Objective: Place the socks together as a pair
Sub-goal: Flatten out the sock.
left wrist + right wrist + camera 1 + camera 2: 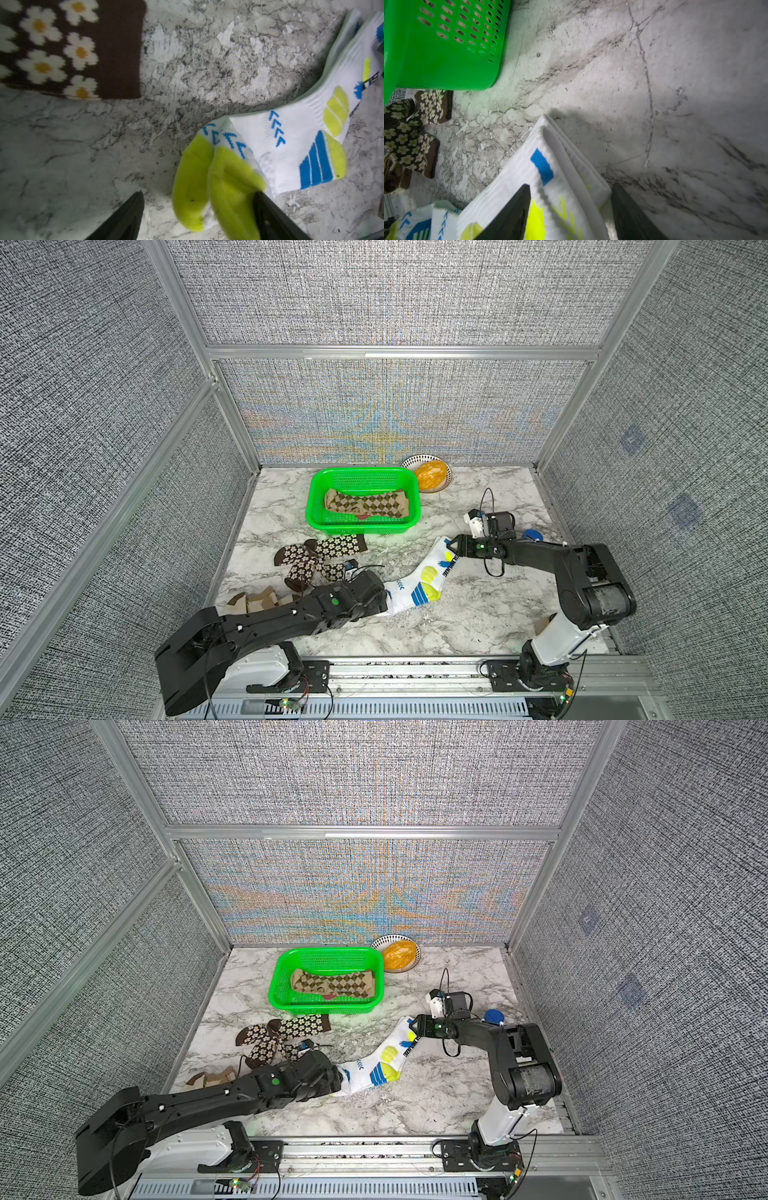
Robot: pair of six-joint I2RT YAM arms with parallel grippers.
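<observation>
My right gripper is open with both layers of the white cuffs already between its fingers. Next, it should move gently a little farther over the cuffs and close.
Two white socks (424,580) (386,1058) with yellow and blue patches lie stacked as one on the marble table, running diagonally between my arms. My left gripper (385,600) (338,1079) is at their toe end. In the left wrist view it (197,194) is open, with the two yellow toes (207,182) between its fingers and leaning on one of them. My right gripper (454,545) (412,1026) is at the cuff end. It (570,185) is open, straddling the layered white cuffs (550,149), one finger lying over the sock.
Brown cream-flowered socks (316,560) lie left of centre, and cream brown-banded ones (253,601) sit by my left arm. A green basket (316,489) at the back holds tan-brown diamond-check socks (365,504). A bowl (430,475) stands to the right of it, by its back corner. A blue object (532,536) lies behind my right arm.
</observation>
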